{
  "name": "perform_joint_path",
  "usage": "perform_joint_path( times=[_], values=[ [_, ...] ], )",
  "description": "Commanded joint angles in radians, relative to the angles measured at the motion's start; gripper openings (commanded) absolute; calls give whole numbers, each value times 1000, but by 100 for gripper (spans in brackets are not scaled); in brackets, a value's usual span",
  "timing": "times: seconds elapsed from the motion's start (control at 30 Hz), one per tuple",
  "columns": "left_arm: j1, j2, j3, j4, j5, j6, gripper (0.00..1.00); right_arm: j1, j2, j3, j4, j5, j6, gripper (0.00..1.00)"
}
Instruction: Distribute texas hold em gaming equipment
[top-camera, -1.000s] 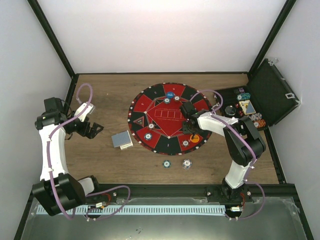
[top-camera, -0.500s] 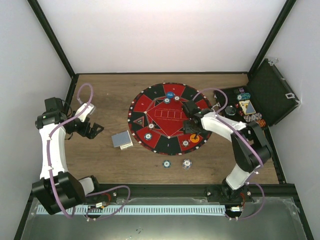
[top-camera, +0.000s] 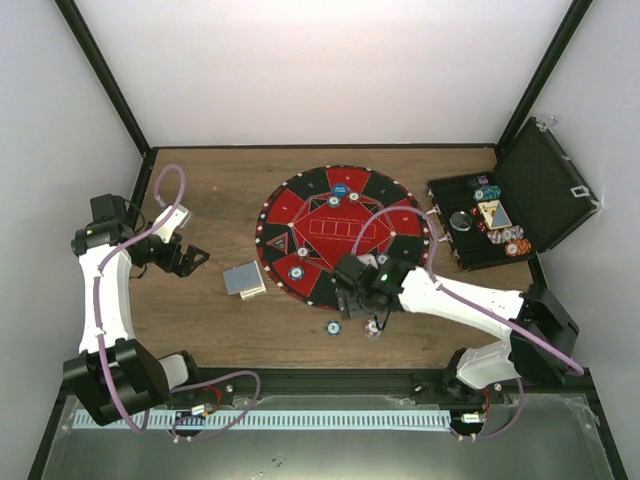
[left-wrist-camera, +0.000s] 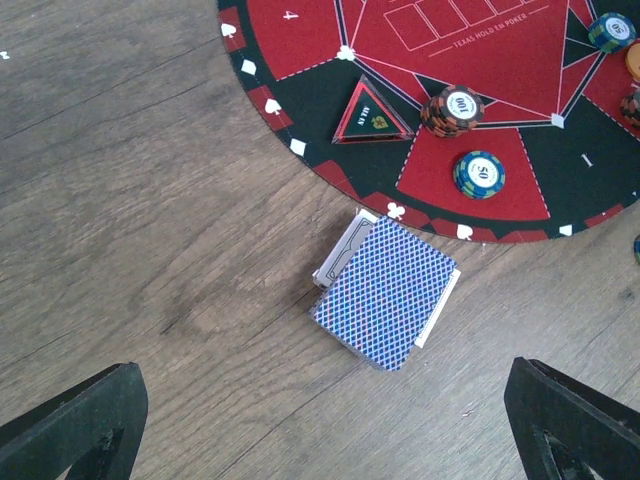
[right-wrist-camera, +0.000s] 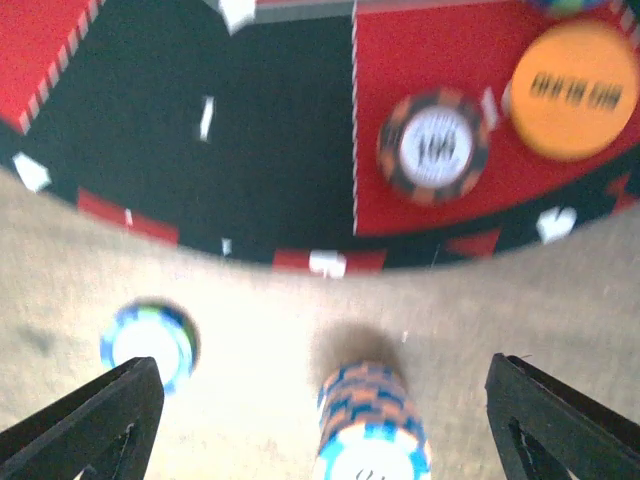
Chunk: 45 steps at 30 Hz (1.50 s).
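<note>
My right gripper is above the peach-and-blue chip stack, which is nearer my base. It should move back and down next, with its fingers open on both sides of the stack's upper chips (top-camera: 373, 326) (right-wrist-camera: 372, 454).
The round red-and-black mat (top-camera: 300, 215) carries several chips and a blue button disc (top-camera: 341, 189). A grey-blue-backed deck of cards (top-camera: 244, 279) (left-wrist-camera: 388, 292) lies on the wood left of the mat. My right gripper (top-camera: 362, 300) (right-wrist-camera: 322, 425) hangs open over the mat's near edge. A peach-and-blue chip stack (right-wrist-camera: 372, 425) (top-camera: 373, 327) stands untouched below the gripper's fingers and nearer my base, with a teal chip (right-wrist-camera: 150, 340) (top-camera: 333, 327) to the stack's left. On the mat beyond are a brown chip (right-wrist-camera: 432, 145) and the orange button disc (right-wrist-camera: 575, 90). My left gripper (top-camera: 190, 260) (left-wrist-camera: 320, 430) is open and empty, left of the deck.
A black hinged case (top-camera: 545, 185) stands open at the right with chips and cards inside. On the mat (left-wrist-camera: 480, 60) near the deck sit a triangular marker (left-wrist-camera: 370, 115), a brown chip (left-wrist-camera: 455, 108) and a teal chip (left-wrist-camera: 480, 173). Black frame posts border the table.
My right arm swung from the mat's right side to its near edge, over the chip stack and the teal chip on the wood, and its jaws opened wide. The left arm stayed still.
</note>
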Motion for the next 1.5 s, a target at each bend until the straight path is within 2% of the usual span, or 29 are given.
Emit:
perform_joint_path(
  times=[0.0,0.1,0.4,0.63,0.83,1.13,1.47],
  values=[
    [-5,7,6,3,34,8,100,125,-7,-32,-110,5,202,91],
    [-4,8,0,5,30,10,100,171,20,-49,-142,26,250,90],
    [-4,-7,3,3,18,18,100,179,31,-111,-105,17,259,80],
    [-5,-10,-1,-1,12,23,100,178,45,-128,-78,17,254,62],
    [-5,-14,2,-1,4,23,100,178,46,-140,-73,25,252,55],
    [-5,-15,-2,-1,8,22,100,178,32,-116,-89,36,249,36],
    [-5,-18,0,2,7,20,100,176,6,-50,-131,58,231,24]
  ],
)
